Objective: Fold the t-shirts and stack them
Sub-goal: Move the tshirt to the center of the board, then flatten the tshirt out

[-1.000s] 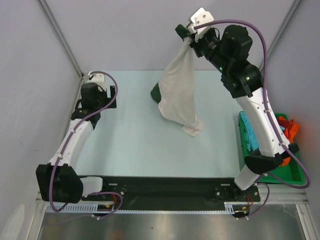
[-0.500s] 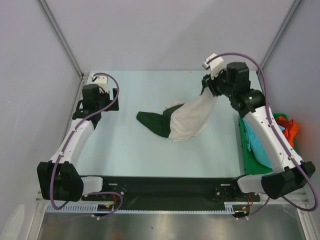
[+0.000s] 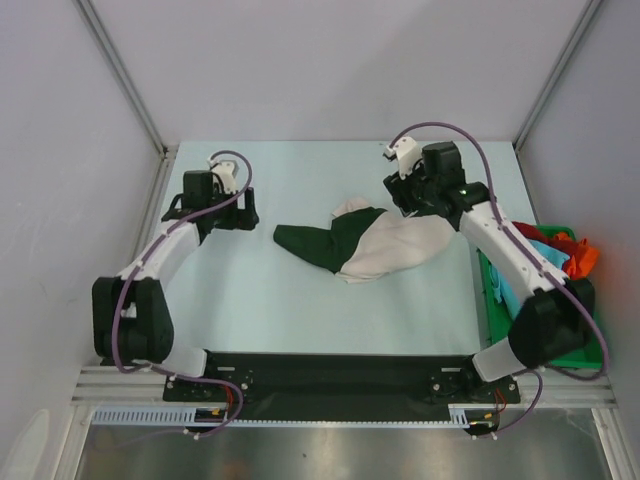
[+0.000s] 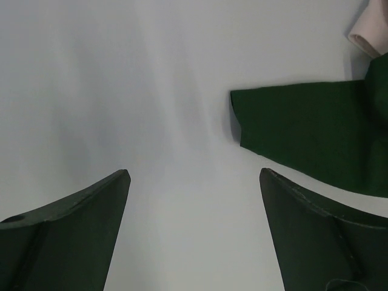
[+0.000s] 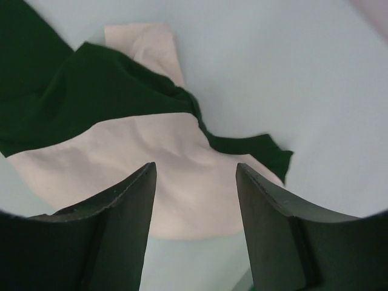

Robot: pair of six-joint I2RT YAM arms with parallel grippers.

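Observation:
My left gripper will next move down and across onto the cream shirt's loose green end [image 3: 286, 236] [image 4: 257, 119].
The cream-white t-shirt [image 3: 405, 243] lies crumpled on the table, one piece with its dark green sleeves, one of which sticks out to its left. No print shows on it. My right gripper [image 3: 396, 197] hovers open just above the heap's far right edge, holding nothing; its view shows cream cloth [image 5: 124, 151] crossed by a green fold [image 5: 91, 103]. My left gripper [image 3: 246, 212] stands wide open over bare table, left of the green sleeve's cuff [image 4: 303, 130], which it does not touch.
A green bin [image 3: 585, 358] with orange and teal clothes stands off the table's right edge, beside the right arm. Grey walls and frame posts close in the back and the sides.
The right arm came down from high up and let go of the cream shirt, which dropped onto the bare table, green sleeves and all. The left gripper swung right, towards the green sleeve.

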